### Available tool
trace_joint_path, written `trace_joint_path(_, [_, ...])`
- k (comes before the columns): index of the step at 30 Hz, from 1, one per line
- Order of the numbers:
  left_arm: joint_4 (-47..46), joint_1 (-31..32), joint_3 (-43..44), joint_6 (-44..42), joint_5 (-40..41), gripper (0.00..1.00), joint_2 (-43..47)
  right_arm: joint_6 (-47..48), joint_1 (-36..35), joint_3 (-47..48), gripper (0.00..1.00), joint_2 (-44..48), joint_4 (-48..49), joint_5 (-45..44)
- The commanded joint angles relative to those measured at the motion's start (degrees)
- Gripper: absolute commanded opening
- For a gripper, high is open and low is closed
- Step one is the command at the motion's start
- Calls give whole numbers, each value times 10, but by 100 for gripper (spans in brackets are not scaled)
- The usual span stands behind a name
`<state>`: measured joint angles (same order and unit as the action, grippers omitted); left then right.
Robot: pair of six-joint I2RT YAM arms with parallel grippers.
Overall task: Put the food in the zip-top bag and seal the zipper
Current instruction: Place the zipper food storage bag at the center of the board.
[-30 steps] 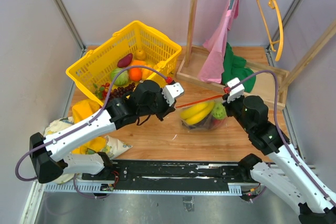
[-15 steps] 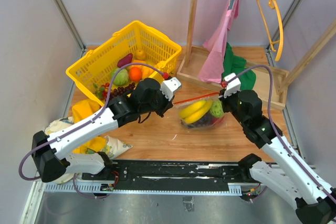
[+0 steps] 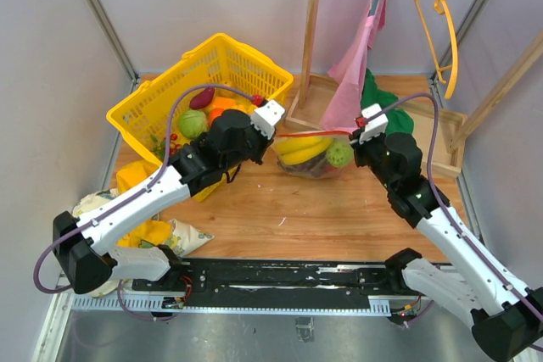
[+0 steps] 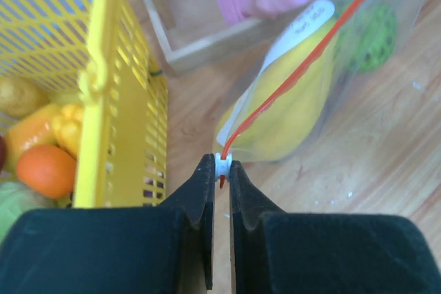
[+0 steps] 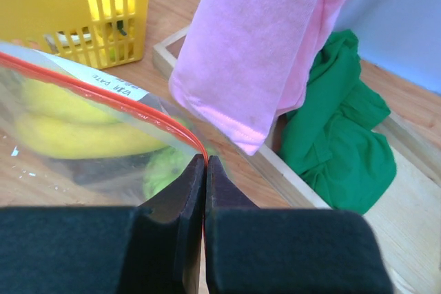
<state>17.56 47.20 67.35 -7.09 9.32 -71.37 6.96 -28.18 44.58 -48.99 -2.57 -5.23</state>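
The white slider is already at the zipper's end, so the left gripper will next move back toward the robot's base over the bare tabletop and let go of the slider there.
The clear zip-top bag [image 3: 314,157] hangs between my grippers with yellow bananas [image 3: 299,150], a green piece [image 3: 339,154] and dark pieces inside. Its red zipper [image 3: 312,134] runs taut along the top. My left gripper [image 4: 222,167] is shut on the white slider at the zipper's left end. My right gripper [image 5: 205,162] is shut on the zipper's right end. In the left wrist view the bananas [image 4: 296,101] and the white label [image 4: 300,29] show through the plastic. More food, an orange [image 3: 222,106], a green piece and a purple piece, lies in the yellow basket [image 3: 148,103].
A wooden rack base [image 3: 399,112] at the back right holds green cloth [image 3: 386,112]; a pink garment [image 3: 361,61] and an orange hanger [image 3: 445,14] hang from its rail. A yellow-patterned cloth bundle [image 3: 157,231] lies front left.
Both grippers have carried the bag away from me and to the left, toward the basket and the rack base. The zipper has stayed stretched between them.
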Motion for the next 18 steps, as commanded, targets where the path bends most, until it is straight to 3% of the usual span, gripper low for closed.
trace_joint_path(1, [-29,-5,-66,23,-33,0,30,-30,12,-40,1,34,16,40])
trace_joint_path(5, [-29,-5,-138,82,-103,0,65,-69,12,-97,4,98,-27,92])
trace_joint_path(10, [-17,-4,-202,148,-179,3,108,-86,12,-139,19,196,-85,113])
trace_joint_path(12, [-17,-4,-215,168,-193,7,128,-85,12,-138,27,230,-109,112])
trace_joint_path(18, [-12,-4,-199,195,-170,32,209,-79,12,-114,52,296,-142,89])
